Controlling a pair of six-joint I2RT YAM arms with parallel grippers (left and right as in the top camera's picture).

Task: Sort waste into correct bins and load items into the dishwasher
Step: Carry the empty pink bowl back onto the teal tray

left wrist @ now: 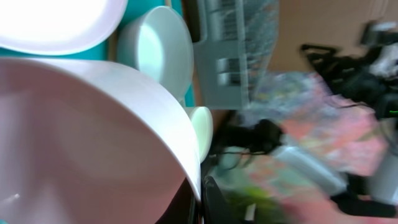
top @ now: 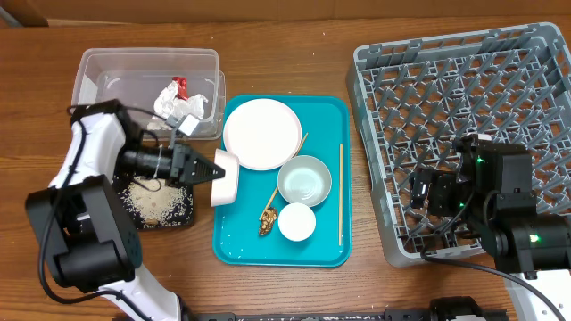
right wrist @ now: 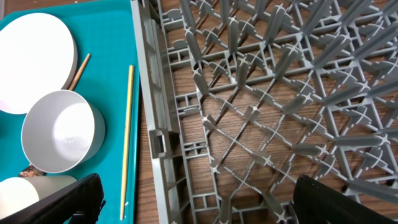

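Observation:
I will turn the bowl upright next with my left gripper and set it down on the teal tray beside the brown lump, because rice is in the black tray.
My left gripper (top: 217, 171) (left wrist: 199, 199) is shut on the rim of a white bowl (top: 227, 176) (left wrist: 93, 137), tipped on its side at the teal tray's left edge. The black tray (top: 183, 218) beside it holds rice grains (top: 153, 201). The clear tub (top: 116, 67) holds the napkin (top: 178, 105) and red wrapper (top: 180, 83). The white plate (top: 261, 134), grey-green bowl (top: 304, 180) (right wrist: 62, 130), white cup (top: 296, 222), chopsticks (top: 340, 192) (right wrist: 127, 130) and brown lump (top: 268, 220) lie on the teal tray. My right gripper (top: 426, 189) (right wrist: 205, 205) is open over the grey dish rack (top: 464, 80) (right wrist: 249, 93).
The teal tray (top: 330, 250) sits between the black tray and the rack. The second chopstick (top: 299, 143) (right wrist: 79, 71) runs partly under the grey-green bowl. Bare wooden table lies along the front edge.

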